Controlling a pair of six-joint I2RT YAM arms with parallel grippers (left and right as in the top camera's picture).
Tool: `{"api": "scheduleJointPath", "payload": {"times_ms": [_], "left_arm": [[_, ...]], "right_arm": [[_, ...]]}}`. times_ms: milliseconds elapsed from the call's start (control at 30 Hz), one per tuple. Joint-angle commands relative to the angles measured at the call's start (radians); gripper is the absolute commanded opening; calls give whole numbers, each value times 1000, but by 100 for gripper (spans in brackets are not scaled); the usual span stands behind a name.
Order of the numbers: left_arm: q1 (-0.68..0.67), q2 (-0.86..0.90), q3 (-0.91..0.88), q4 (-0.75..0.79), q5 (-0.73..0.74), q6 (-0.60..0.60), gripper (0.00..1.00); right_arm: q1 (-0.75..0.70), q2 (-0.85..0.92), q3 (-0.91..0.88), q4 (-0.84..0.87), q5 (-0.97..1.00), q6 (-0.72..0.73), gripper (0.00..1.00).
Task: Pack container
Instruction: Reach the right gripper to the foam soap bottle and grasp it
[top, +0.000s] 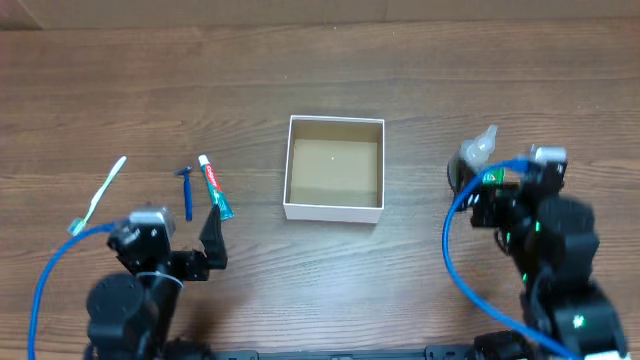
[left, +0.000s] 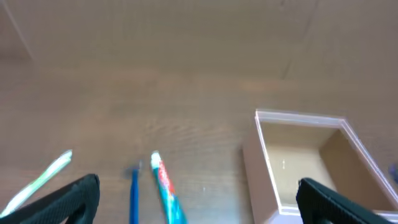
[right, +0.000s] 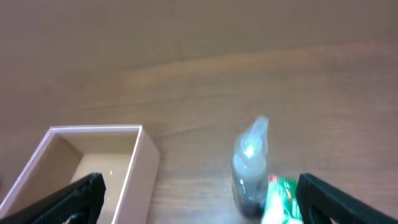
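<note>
The robot's right gripper will move outward and down, with its fingers open around the body of the small clear bottle (top: 477, 150) (right: 249, 163), since it is still beyond the fingers.
The container (top: 333, 211) is a small square box with white walls and a brown inside, and nothing lies in it. It stands mid-table and also shows in the left wrist view (left: 252, 163) and the right wrist view (right: 148, 163). A toothpaste tube (top: 214, 187), a blue razor (top: 187, 192) and a white-green toothbrush (top: 100, 194) lie to its left. My left gripper (top: 210, 250) is open and empty just in front of the toothpaste (left: 165, 186). A small clear bottle (top: 477, 150) and a green packet (top: 492, 177) lie to its right. My right gripper (top: 488, 203) is open and empty, just in front of the bottle (right: 249, 163).
The table is brown wood. Blue cables loop beside both arms near the front edge. In the left wrist view the razor (left: 134, 193) and toothpaste (left: 43, 177) lie between the open fingers.
</note>
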Motion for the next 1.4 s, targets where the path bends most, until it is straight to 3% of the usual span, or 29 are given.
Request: {"api": "scheduleJointPath", "payload": {"times_ms": [0,133,300,567,867,1033,1367], "left_arm": [[6,182,185,-131,19,-10,100],[6,322,318,-274,22,-6,100],[6,354,324,-277,22,-6,100],[6,354,324,-274,22,-6,100],[6,354,324,-274,22,-6,100],[6,354,324,-274,22,-6,100],[6,354,324,-274,22,-6,100]], "right_arm": [[-35,214,261,-193,-19,17,100],[-41,363,465,-365,-48,18,100],[-183,562,464,-388,-47,10,100],[-191,822,448,-328,-93,-67,100],[-190,936,448,-290,-110,-93,99],[-190,936,448,-315,-110,-93,79],[-190,987,449,-302,-110,-93,79]]}}
